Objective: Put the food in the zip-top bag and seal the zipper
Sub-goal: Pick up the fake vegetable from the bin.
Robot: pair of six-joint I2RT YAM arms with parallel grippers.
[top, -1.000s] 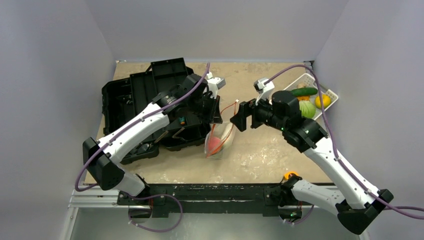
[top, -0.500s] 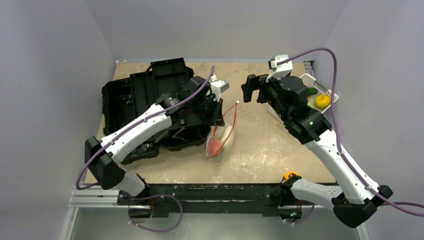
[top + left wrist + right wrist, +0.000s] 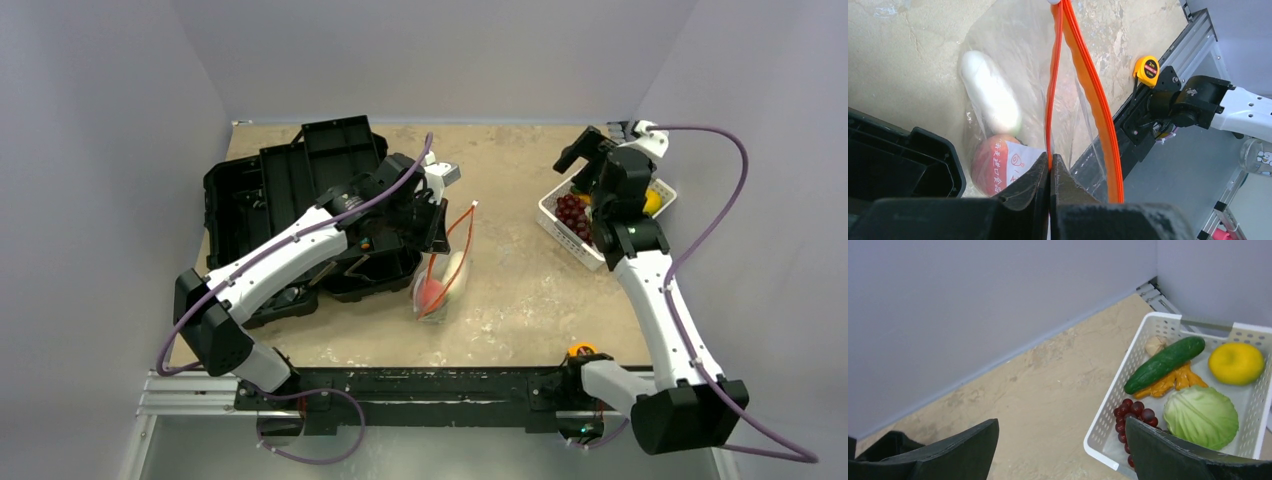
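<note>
The robot's right gripper will move toward the right in the wrist view, turning and going down onto the cucumber's middle [image 3: 1165,365], because the cucumber's middle lies at an angle to the gripper's fingers.
The clear zip-top bag [image 3: 441,282] stands at mid-table with its mouth open. It holds a white radish [image 3: 990,94] and a pink-red fruit [image 3: 993,163]. My left gripper [image 3: 1050,170] is shut on one side of the orange-red zipper [image 3: 1052,90] and holds it up. My right gripper [image 3: 1062,447] is open and empty, above the far left side of the white basket [image 3: 1108,410]. The basket holds purple grapes [image 3: 1130,415], a pale green cabbage [image 3: 1201,416], a green cucumber [image 3: 1164,364], a yellow lemon [image 3: 1236,363] and an orange piece.
An open black toolbox [image 3: 300,205] lies left of the bag, under my left arm. A yellow tape measure [image 3: 1147,70] sits at the table's near edge. The grey walls close in the back and sides. The basket [image 3: 560,222] is in the far right corner.
My right arm has swung from beside the bag back and right to the basket, its gripper still open. The left gripper has kept its hold on the zipper strip.
</note>
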